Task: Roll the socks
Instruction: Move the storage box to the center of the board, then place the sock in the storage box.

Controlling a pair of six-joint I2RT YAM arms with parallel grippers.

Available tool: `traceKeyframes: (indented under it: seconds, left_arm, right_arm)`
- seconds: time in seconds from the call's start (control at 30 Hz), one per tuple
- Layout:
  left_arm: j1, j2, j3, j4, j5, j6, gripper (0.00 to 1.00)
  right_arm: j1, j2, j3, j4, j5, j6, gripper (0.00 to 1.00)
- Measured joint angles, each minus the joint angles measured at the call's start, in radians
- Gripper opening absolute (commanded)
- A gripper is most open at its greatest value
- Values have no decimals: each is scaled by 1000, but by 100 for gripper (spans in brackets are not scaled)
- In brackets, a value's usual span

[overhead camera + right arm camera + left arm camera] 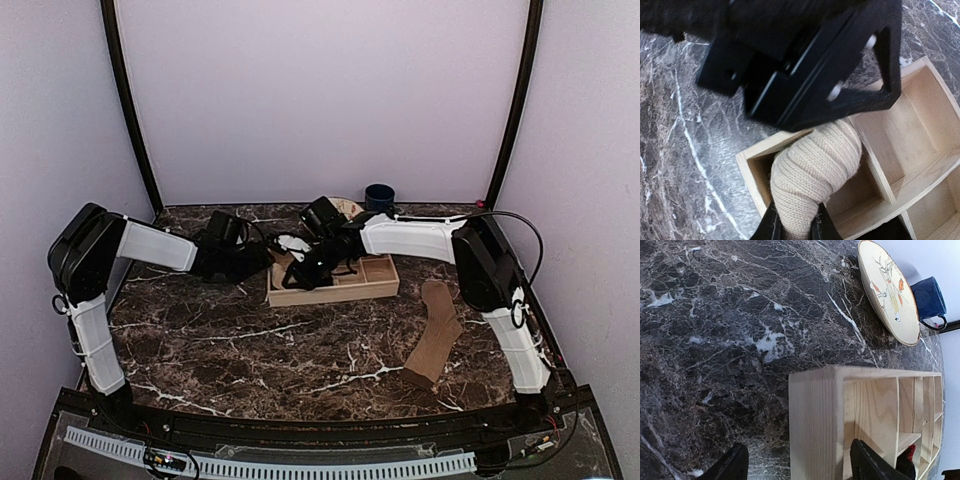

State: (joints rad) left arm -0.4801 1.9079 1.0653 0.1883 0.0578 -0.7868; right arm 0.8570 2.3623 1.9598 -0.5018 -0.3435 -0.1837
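Observation:
I will next lower my right gripper and move it back to release the rolled sock point(815, 165) in the wooden box's corner section point(847, 187), because that open section is below my gripper.
My right gripper point(796, 227) is shut on a rolled cream ribbed sock point(815, 165), which hangs over the corner compartment of a wooden divided box point(752, 162). In the top view this gripper point(300, 272) sits over the box's point(340, 293) left part. A flat tan sock point(437, 332) lies on the marble to the right, apart from both arms. My left gripper point(802, 465) is open, its fingers point(735, 465) straddling the box's end wall point(815, 420) without closing on it. A scrap of black and red fabric point(908, 454) shows in a far compartment.
A cream patterned plate point(887, 287) and a dark blue mug point(929, 297) stand behind the box near the back wall. The left gripper's black body point(805, 60) hangs close above the rolled sock. Dark marble table point(250, 340) stretches in front of the box.

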Motion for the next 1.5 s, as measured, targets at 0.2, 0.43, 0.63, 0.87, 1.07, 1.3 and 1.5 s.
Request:
traceKeyframes:
  seconds: [0.2, 0.43, 0.63, 0.87, 1.07, 1.3, 1.5]
  left_arm:
    - [0, -42, -1, -72, -6, -3, 73]
    - [0, -112, -12, -169, -24, -2, 73]
    - [5, -217, -86, -216, -30, -2, 73]
    - [6, -257, -109, -261, -4, 10, 73]
    - [6, -254, -111, -272, 43, 35, 72]
    - [6, -186, -92, -270, 117, 62, 70]
    - [6, -153, -92, -266, 159, 70, 70]
  right_arm:
    - [32, -75, -135, 44, -50, 78, 0]
    - [83, -130, -219, 35, -88, 146, 0]
    - [125, -215, -338, 2, -123, 185, 0]
    - [144, -243, -344, -85, -106, 188, 0]
    - [151, -158, -181, -272, -96, 158, 0]
    - [159, -85, -59, -382, -69, 158, 0]
    - [167, -88, -83, -329, -20, 190, 0]
